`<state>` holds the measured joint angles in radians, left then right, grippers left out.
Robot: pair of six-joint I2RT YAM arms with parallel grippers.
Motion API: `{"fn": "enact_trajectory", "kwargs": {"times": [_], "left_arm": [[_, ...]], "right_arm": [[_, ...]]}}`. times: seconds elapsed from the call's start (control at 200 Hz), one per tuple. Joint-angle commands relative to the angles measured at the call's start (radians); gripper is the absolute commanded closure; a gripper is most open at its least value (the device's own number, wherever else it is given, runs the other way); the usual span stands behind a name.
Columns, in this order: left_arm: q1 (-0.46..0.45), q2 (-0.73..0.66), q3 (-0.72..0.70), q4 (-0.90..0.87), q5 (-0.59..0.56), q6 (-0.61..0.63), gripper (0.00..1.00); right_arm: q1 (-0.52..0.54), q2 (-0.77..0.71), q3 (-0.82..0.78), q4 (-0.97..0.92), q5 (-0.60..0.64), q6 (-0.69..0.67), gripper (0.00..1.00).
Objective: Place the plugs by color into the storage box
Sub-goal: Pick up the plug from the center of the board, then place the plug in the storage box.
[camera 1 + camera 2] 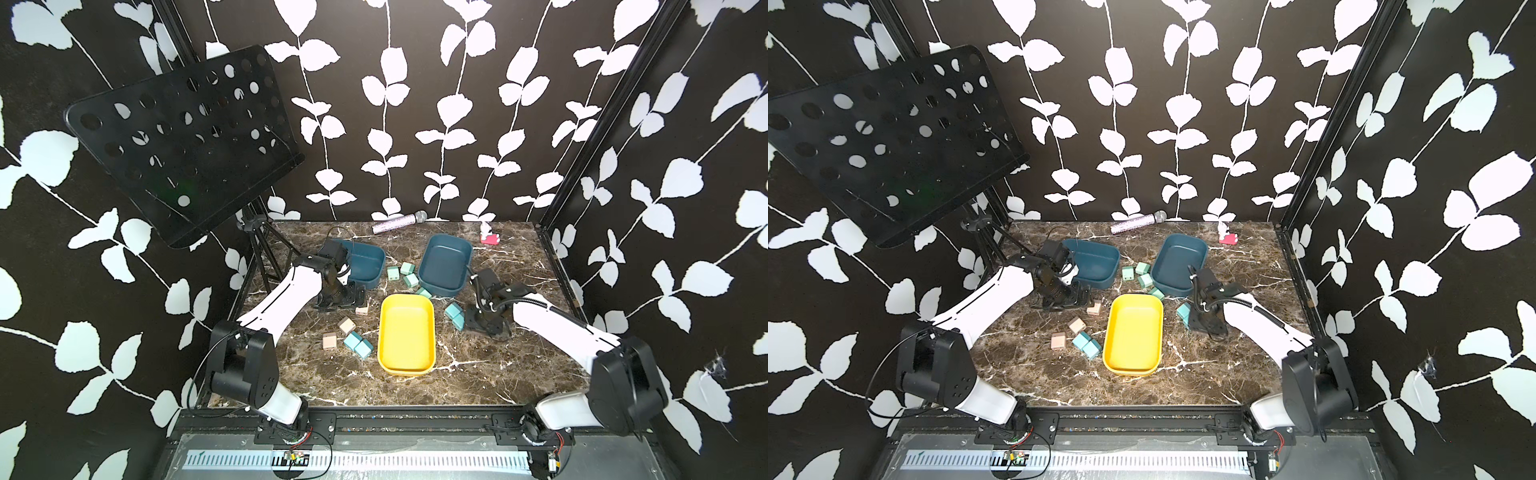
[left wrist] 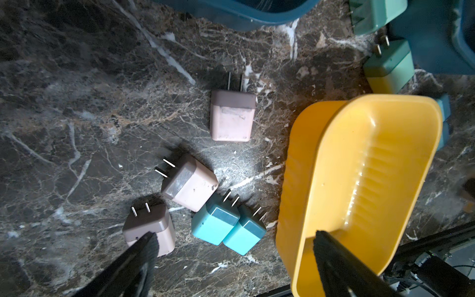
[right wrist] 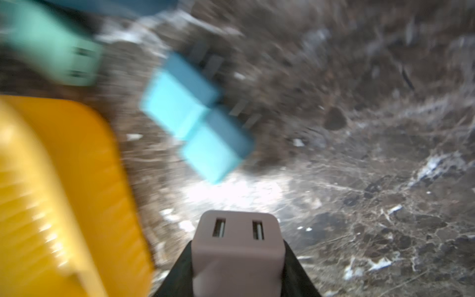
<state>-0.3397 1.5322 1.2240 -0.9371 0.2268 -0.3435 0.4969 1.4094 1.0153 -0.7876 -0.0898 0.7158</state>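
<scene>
My right gripper moves over the yellow storage box's rim next, lowers into the box's far half (image 1: 401, 321) and releases the beige plug, since the box stands empty.
In the right wrist view my right gripper (image 3: 237, 259) is shut on a beige plug (image 3: 237, 244), its two slots facing the camera. That blurred view also has two light blue plugs (image 3: 195, 123) lying ahead and the yellow storage box (image 3: 56, 200) beside them. My left gripper (image 2: 235, 239) stands open above the marble, one finger (image 2: 144, 252) over a beige plug (image 2: 151, 226), the other over the yellow box (image 2: 359, 180). Two more beige plugs (image 2: 232, 115) and two light blue ones (image 2: 226, 226) lie near it. Several mint green plugs (image 1: 405, 276) sit between the two dark blue boxes (image 1: 372, 278).
A second dark blue box (image 1: 440, 289) stands behind the right gripper (image 1: 478, 322). A glittery microphone (image 1: 400, 222) and a pink-red toy (image 1: 489, 237) lie at the back edge. A black perforated music stand (image 1: 183, 141) overhangs the left rear, its legs (image 1: 266, 249) on the table.
</scene>
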Motion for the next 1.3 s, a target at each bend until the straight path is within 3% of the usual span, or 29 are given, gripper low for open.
{"fn": "enact_trajectory", "kwargs": {"times": [0.0, 0.19, 0.415, 0.74, 1.29], "left_arm": [[-0.002, -0.009, 0.011, -0.019, -0.013, 0.008, 0.05], [0.009, -0.019, 0.022, -0.059, -0.041, -0.016, 0.04], [0.059, -0.073, -0.012, -0.079, -0.044, -0.058, 0.05], [0.122, -0.154, -0.092, -0.099, -0.03, -0.06, 0.04], [0.127, -0.091, -0.148, -0.1, 0.006, -0.077, 0.04]], "right_arm": [[0.088, 0.03, 0.146, -0.117, -0.006, 0.024, 0.65], [0.252, 0.255, 0.439, -0.146, 0.004, 0.04, 0.65], [0.353, 0.519, 0.627, -0.081, -0.012, 0.054, 0.65], [0.37, 0.703, 0.672, -0.009, 0.008, 0.071, 0.64], [0.379, 0.775, 0.651, 0.011, 0.055, 0.082, 0.51]]}}
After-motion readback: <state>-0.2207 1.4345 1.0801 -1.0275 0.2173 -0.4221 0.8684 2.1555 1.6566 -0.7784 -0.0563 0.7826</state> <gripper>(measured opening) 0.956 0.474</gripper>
